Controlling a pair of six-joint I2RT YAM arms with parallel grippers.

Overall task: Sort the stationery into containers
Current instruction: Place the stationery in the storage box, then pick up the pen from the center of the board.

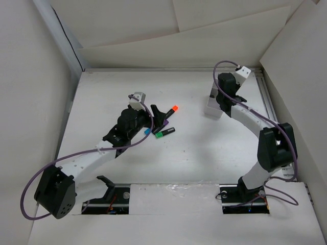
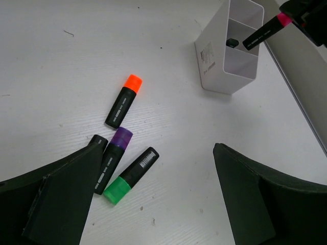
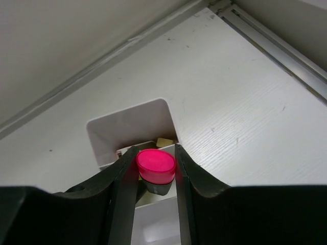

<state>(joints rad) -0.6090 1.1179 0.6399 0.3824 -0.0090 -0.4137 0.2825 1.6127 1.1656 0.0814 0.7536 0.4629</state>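
The black tip of the pink-ended marker (image 3: 156,166) is already pointing in between the organiser's dividers. My right gripper should next lower the marker toward the organiser's middle section (image 3: 153,197) and let go of it.
My left gripper (image 2: 164,171) is open and empty, well above the table. Beside its left finger (image 2: 66,189) lie a green-ended marker (image 2: 132,175), a purple-ended marker (image 2: 111,159) and a black marker end (image 2: 97,140); an orange-ended marker (image 2: 124,100) lies farther off. In the top view the left gripper (image 1: 149,121) is over this cluster, with a blue end (image 1: 146,131) beside it. My right gripper (image 3: 156,153) is shut on a pink-ended marker (image 3: 156,166), held tilted over the white organiser (image 3: 130,125), its black tip just inside a compartment (image 2: 232,43). A beige bit (image 3: 164,142) lies inside.
The organiser (image 1: 211,110) stands at the back right, near a metal rail (image 3: 276,43) along the table's right edge. White walls (image 1: 153,30) close in the back and sides of the white table (image 1: 194,153).
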